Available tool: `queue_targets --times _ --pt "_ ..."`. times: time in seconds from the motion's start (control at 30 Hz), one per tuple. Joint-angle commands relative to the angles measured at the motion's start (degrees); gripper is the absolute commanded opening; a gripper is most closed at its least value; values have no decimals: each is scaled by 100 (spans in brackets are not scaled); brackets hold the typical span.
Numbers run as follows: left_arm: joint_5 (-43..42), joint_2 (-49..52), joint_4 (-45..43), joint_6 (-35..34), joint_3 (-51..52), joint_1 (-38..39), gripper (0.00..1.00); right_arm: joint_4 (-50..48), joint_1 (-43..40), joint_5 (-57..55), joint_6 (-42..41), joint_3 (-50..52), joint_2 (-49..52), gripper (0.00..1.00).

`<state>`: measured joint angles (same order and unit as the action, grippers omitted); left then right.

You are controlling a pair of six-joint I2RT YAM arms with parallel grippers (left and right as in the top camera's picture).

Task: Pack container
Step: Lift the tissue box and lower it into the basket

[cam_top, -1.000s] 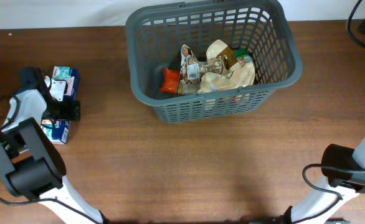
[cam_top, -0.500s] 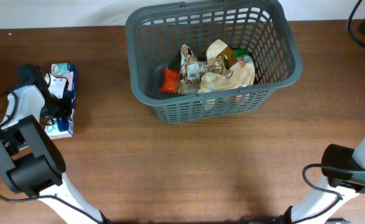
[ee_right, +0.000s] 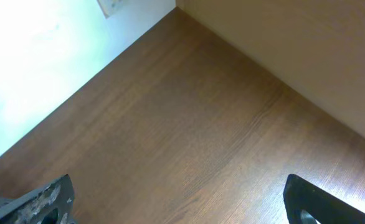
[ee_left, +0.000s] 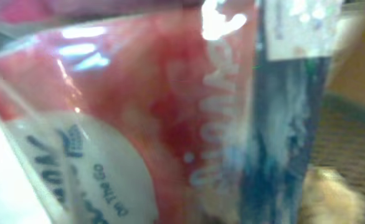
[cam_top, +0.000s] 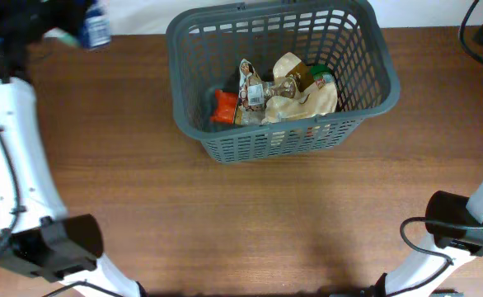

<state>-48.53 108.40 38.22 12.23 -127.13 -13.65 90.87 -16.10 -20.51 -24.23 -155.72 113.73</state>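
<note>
I should swing my left gripper to the right in the overhead view, then down over the beige bag [cam_top: 297, 92] to release the packet, as the basket stands open there.
The container [cam_top: 266, 145] is a dark grey slotted basket at the far middle of the table. Inside lie an orange packet [cam_top: 224, 107], a beige bag [cam_top: 297, 92] and other groceries. My left gripper [cam_top: 72, 25] is raised high at the far left corner, shut on a blue, white and red soft packet [cam_top: 96, 25]. That packet [ee_left: 170, 124] fills the left wrist view, blurred, and hides the fingers. My right gripper [ee_right: 182, 208] is open over bare wood, with one fingertip [ee_right: 48, 199] at each lower corner of the right wrist view.
The wooden table top [cam_top: 225, 223] spreads in front of the basket. The right arm's base [cam_top: 460, 233] sits at the near right edge, with a black cable [cam_top: 472, 37] at the far right. The left arm's base [cam_top: 56, 247] stands at the near left.
My left gripper closed on the packet at the table's left side and lifted it up and away toward the far left corner. The right arm has not moved.
</note>
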Motion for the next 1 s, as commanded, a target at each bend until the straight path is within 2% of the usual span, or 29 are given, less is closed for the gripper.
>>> queue_targets --times 0.0,0.13,0.2,0.37,0.53,0.8,0.83,0.87,0.9,0.97 --pt "-767 -157 -118 352 -109 1032 2 -20 -7 -26 -72 -7 0 99" --pt "-415 -127 -107 1067 -107 2068 2 -20 -7 -26 -72 -7 0 99" --pt "433 -96 68 1784 -105 2736 2 -20 -7 -26 -72 -7 0 99" --pt "1519 267 828 2605 -105 3687 2 -20 -7 -26 -72 -7 0 99" --pt "2041 852 1366 2704 -103 3805 2 -20 -7 -26 -72 -7 0 99" --pt "2142 1598 2273 2815 -101 3805 2 -20 -7 -26 -72 -7 0 99" --pt "2142 1615 2317 2813 -101 3805 45 -20 -7 -26 -72 -7 0 99" --pt "2142 1615 2339 2811 -101 3805 95 -20 -7 -26 -72 -7 0 99" --pt "2142 1613 2341 2789 -103 3805 99 -20 -7 -26 -72 -7 0 99" --pt "2140 1606 2337 2669 -125 3805 99 -20 -7 -26 -72 -7 0 99"
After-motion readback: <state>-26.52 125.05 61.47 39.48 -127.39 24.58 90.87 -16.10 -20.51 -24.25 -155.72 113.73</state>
